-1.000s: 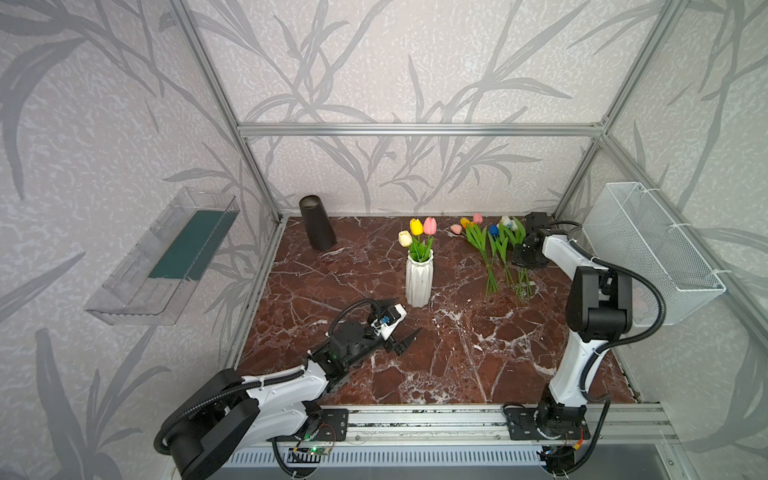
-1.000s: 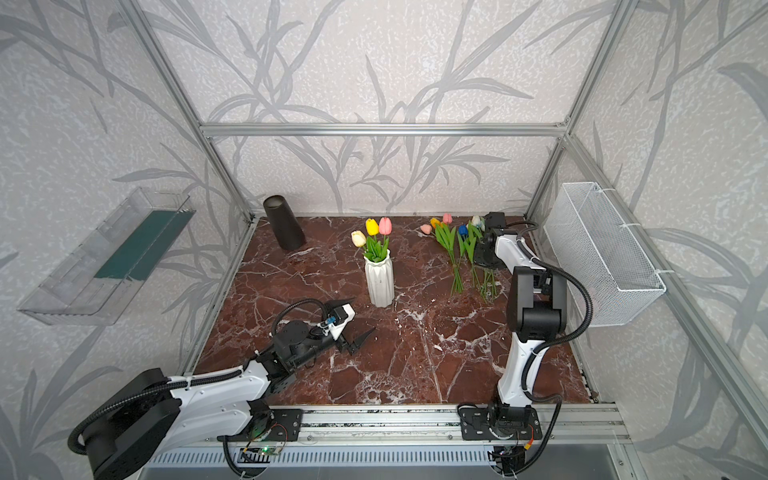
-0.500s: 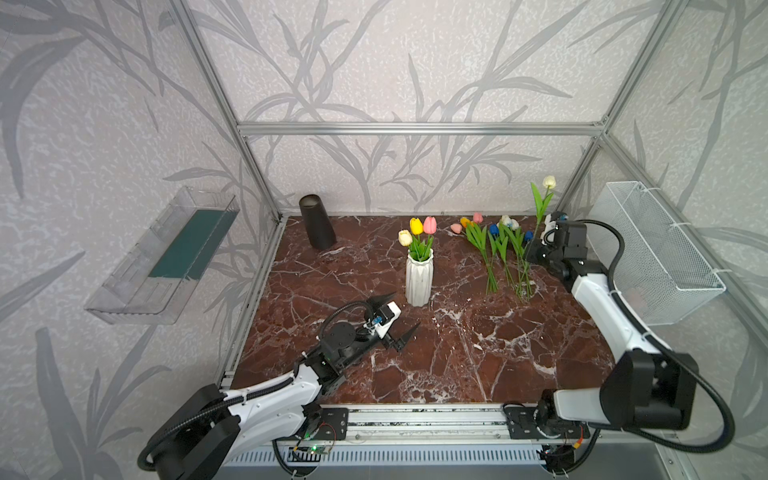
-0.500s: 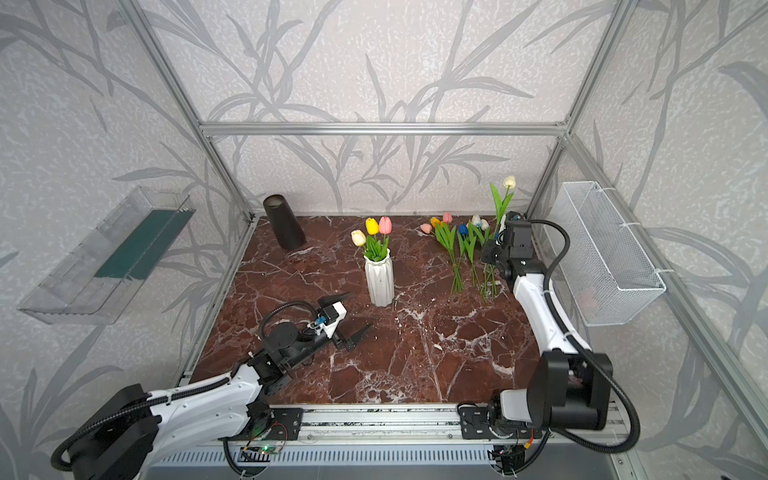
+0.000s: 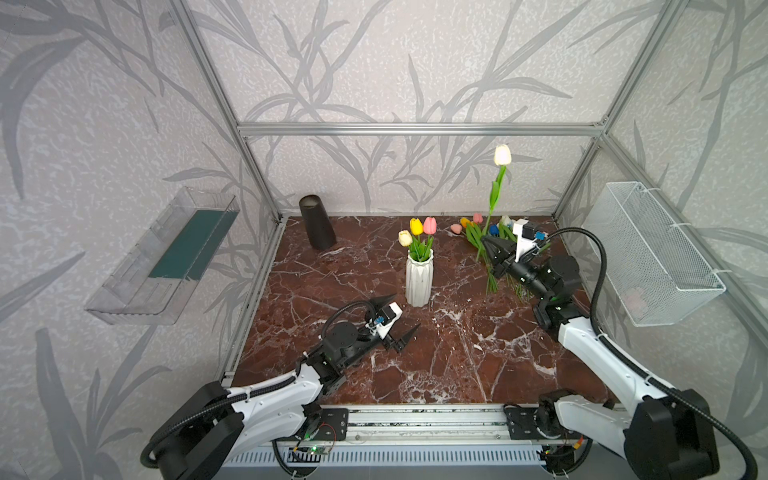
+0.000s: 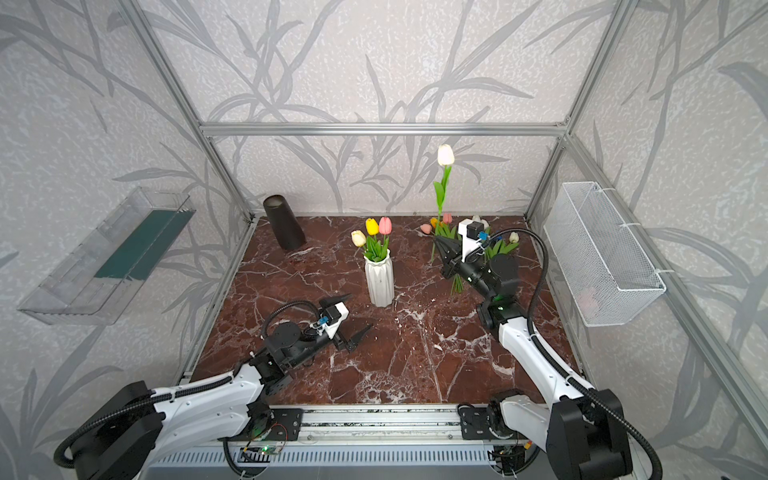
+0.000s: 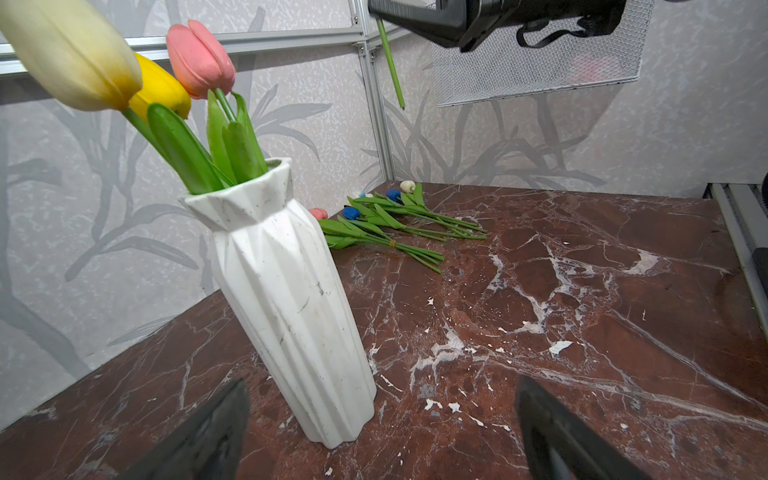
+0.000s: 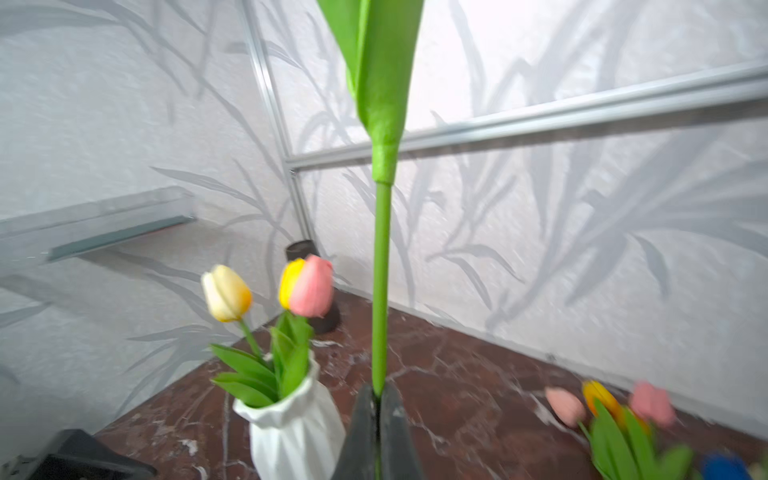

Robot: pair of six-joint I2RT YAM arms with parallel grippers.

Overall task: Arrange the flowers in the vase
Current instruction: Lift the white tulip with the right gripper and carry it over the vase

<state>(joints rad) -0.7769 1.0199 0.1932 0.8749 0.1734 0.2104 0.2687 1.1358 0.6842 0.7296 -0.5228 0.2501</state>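
Observation:
The end of the cream-white tulip's stem hangs free. So next I should move my right gripper over the vase's opening [image 5: 420, 257] [image 8: 281, 401], which is lower, toward the black cup, and go down to release the stem.
A white ribbed vase [image 5: 419, 278] [image 6: 379, 280] [image 7: 286, 299] [image 8: 295, 432] stands mid-table and holds three flowers: cream, yellow and pink tulips [image 5: 417, 235]. My right gripper [image 5: 484, 241] [image 6: 436, 239] [image 8: 378, 395] is shut on the lower stem of a cream-white tulip [image 5: 502, 155] [image 6: 445, 155], held upright above the table to the right of the vase. Several loose flowers [image 5: 469, 232] [image 7: 395, 224] lie at the back right. In front of the vase, low over the table, my left gripper [image 5: 404, 312] [image 6: 359, 311] [image 7: 380, 390] is open and holds nothing.
A black tapered cup [image 5: 317, 226] [image 6: 284, 226] stands at the back left. A white wire basket [image 5: 648, 249] hangs on the right wall and a clear plastic tray [image 5: 166, 257] on the left wall. Aluminium frame posts edge the table.
My right gripper has lifted the cream-white tulip off the pile and carried it up and towards the vase. The left arm has shifted only slightly.

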